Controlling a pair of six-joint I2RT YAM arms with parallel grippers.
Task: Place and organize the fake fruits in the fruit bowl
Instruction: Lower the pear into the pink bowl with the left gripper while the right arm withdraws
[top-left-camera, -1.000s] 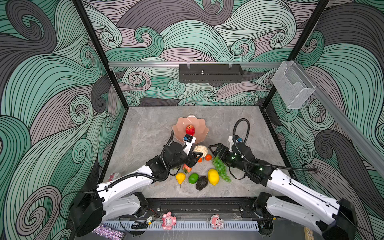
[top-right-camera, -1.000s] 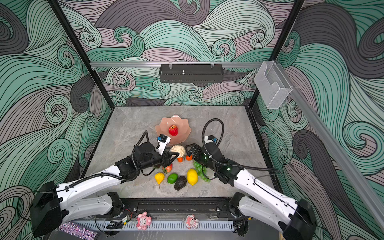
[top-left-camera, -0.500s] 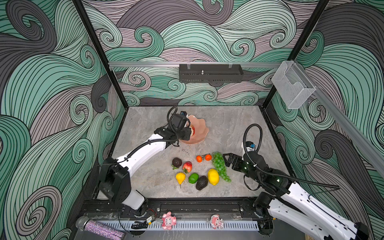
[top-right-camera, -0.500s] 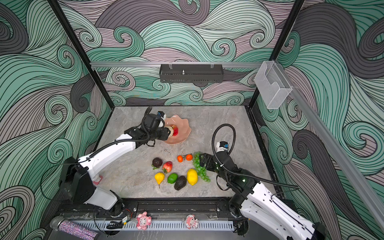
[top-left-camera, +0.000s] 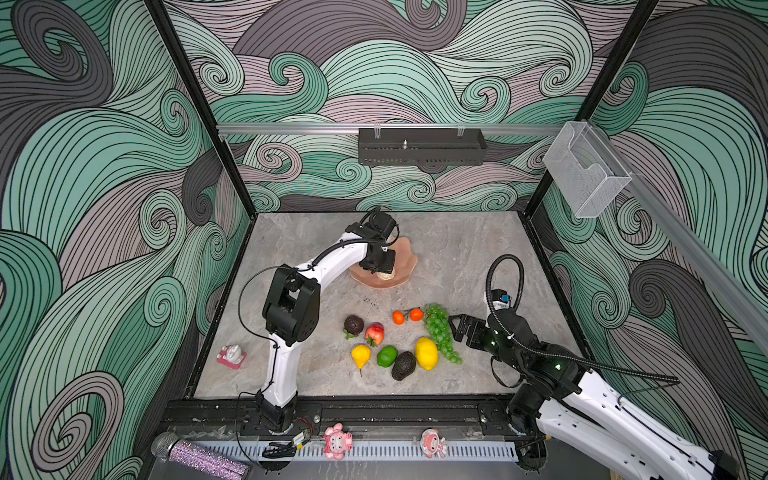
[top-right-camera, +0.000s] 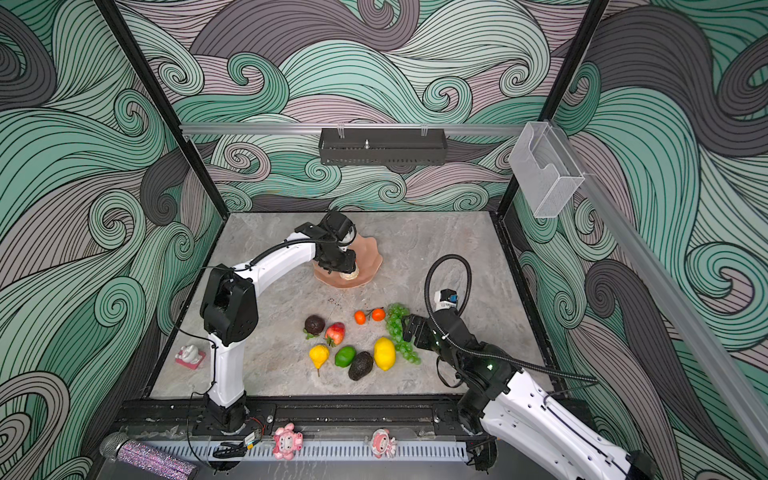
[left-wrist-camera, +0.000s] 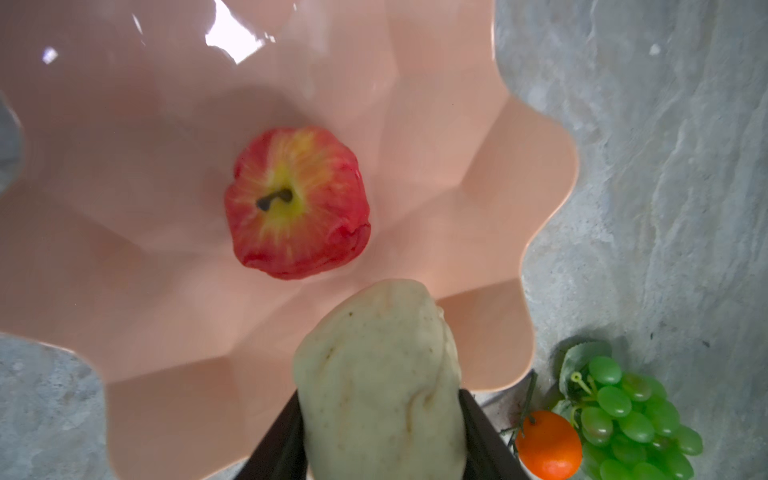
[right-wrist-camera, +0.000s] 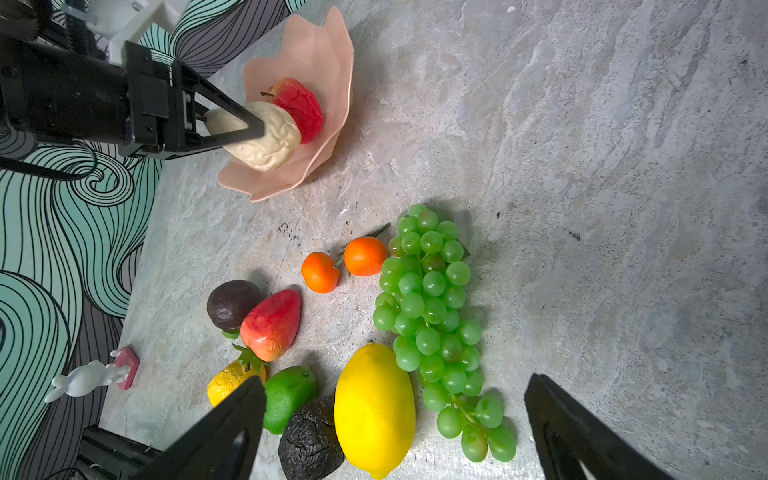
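Observation:
My left gripper moves down into the bowl's near side next and releases the cream lumpy fruit, as that side is still bare beside the red apple (left-wrist-camera: 297, 203).
The peach-pink scalloped fruit bowl (top-left-camera: 409, 266) (top-right-camera: 372, 262) (left-wrist-camera: 519, 166) (right-wrist-camera: 328, 54) holds a red apple (left-wrist-camera: 297, 203) (right-wrist-camera: 299, 108). My left gripper (top-left-camera: 384, 272) (top-right-camera: 348, 272) (left-wrist-camera: 380, 407) hangs over the bowl's near side, shut on a cream lumpy fruit (left-wrist-camera: 374, 365) (right-wrist-camera: 270, 137). On the table lie green grapes (top-left-camera: 440, 332) (right-wrist-camera: 428, 299), a lemon (top-left-camera: 427, 353) (right-wrist-camera: 374, 407), an avocado (top-left-camera: 403, 365), a lime (top-left-camera: 387, 356), a yellow pear (top-left-camera: 360, 355), a strawberry (top-left-camera: 375, 332), a dark round fruit (top-left-camera: 353, 324) and two oranges (top-left-camera: 399, 318). My right gripper (top-left-camera: 453, 328) (top-right-camera: 406, 328) (right-wrist-camera: 397, 386) stands open just right of the grapes.
A pink-and-white figurine (top-left-camera: 232, 356) sits near the table's left edge. A clear box (top-left-camera: 582, 166) hangs on the right wall and a black shelf (top-left-camera: 419, 145) on the back wall. Two pink figurines (top-left-camera: 337, 441) stand on the front rail.
My left gripper has carried the cream fruit from the fruit cluster up to the bowl. My right gripper has drawn back to the right of the grapes.

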